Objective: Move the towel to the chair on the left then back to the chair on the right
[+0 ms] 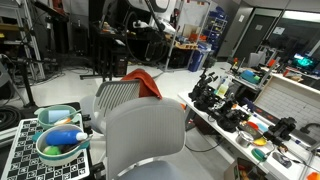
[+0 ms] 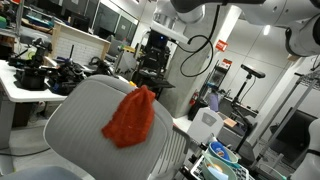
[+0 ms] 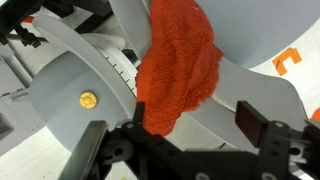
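My gripper comes down next, fingers open, onto the towel's fold atop the grey chair's back and closes there, since that fold lies below my gripper.
An orange-red towel [image 1: 143,82] hangs over the top of the back of a grey chair [image 1: 116,96]. It also shows in an exterior view [image 2: 130,118] draped on the chair back [image 2: 80,118], and in the wrist view [image 3: 178,65]. A second grey chair [image 1: 146,135] stands nearer the camera. My gripper [image 3: 178,130] is open, its two black fingers spread just off the towel's lower end, which lies close to the left finger. Nothing is held. The gripper itself shows in the second exterior view, at the end of the arm [image 2: 190,12].
A long table [image 1: 250,115] cluttered with black tools and small objects runs beside the chairs. A bowl of toys [image 1: 60,142] sits on a checkered board [image 1: 25,160]. Stands and equipment [image 2: 158,60] fill the room behind.
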### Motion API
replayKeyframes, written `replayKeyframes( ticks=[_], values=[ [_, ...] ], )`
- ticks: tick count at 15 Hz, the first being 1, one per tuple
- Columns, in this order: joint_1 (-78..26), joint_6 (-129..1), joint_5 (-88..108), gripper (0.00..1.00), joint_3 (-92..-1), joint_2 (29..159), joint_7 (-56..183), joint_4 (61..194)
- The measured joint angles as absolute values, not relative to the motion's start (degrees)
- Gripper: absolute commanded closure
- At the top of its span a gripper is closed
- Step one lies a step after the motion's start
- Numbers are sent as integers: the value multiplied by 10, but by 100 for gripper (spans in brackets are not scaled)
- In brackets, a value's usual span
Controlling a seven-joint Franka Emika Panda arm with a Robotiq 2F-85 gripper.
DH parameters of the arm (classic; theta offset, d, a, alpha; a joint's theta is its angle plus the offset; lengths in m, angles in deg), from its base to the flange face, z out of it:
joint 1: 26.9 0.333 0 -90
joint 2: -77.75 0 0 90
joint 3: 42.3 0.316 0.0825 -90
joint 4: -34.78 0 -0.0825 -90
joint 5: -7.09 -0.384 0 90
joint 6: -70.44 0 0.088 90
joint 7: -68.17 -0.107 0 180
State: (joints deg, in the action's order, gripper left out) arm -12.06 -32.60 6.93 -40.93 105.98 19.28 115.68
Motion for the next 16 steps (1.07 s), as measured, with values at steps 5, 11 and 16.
replayKeyframes(
  ticks=[5, 11, 16],
  values=[
    [-124, -326, 69, 0, -410, 1060, 193, 1156],
    [-124, -326, 69, 0, -409, 1052, 193, 1158],
    [-124, -327, 69, 0, -409, 1051, 193, 1168]
  ],
)
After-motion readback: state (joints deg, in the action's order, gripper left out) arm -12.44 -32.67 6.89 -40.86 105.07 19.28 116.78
